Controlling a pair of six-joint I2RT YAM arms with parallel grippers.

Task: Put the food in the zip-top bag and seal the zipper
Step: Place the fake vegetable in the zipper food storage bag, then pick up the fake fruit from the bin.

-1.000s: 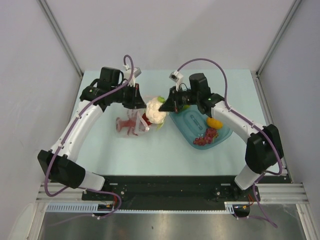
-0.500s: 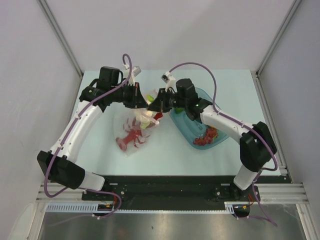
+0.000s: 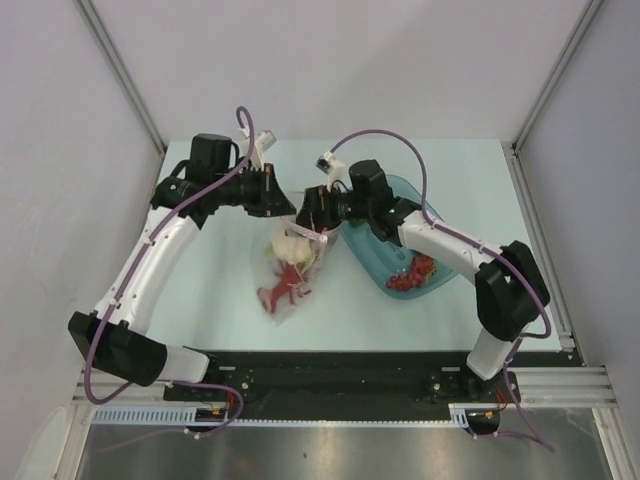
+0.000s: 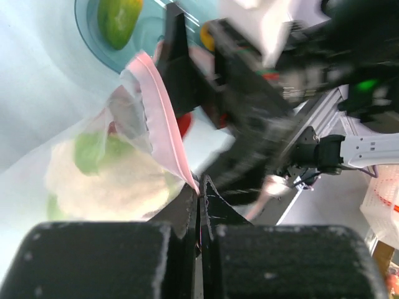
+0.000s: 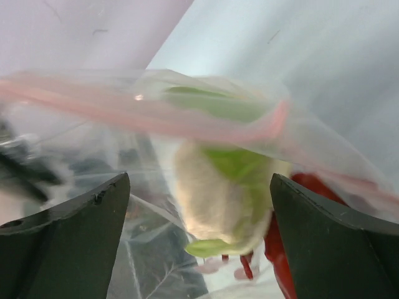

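The green-orange piece is still outside the bag, so my right gripper needs to move from the bag's opening to the right in the top view and down onto that food.
My left gripper is shut on the pink zipper edge of the zip-top bag, which hangs from it toward the near side. Inside the bag lie the white cauliflower and, lower down, the red lobster. Close to the bag's mouth, my right gripper is open with nothing between its fingers; the cauliflower shows beyond them through the plastic. A green-orange piece lies in the blue bowl, and a dark red clump sits at the bowl's near end.
The blue bowl stands just right of the bag, under the right forearm. Grey walls close the table on the left, right and back. The arms' black base rail runs along the near edge.
The right gripper carried the cauliflower to the bag's mouth and opened; the cauliflower now lies inside the bag. The bag has swung to hang toward the near side, the lobster sliding lower.
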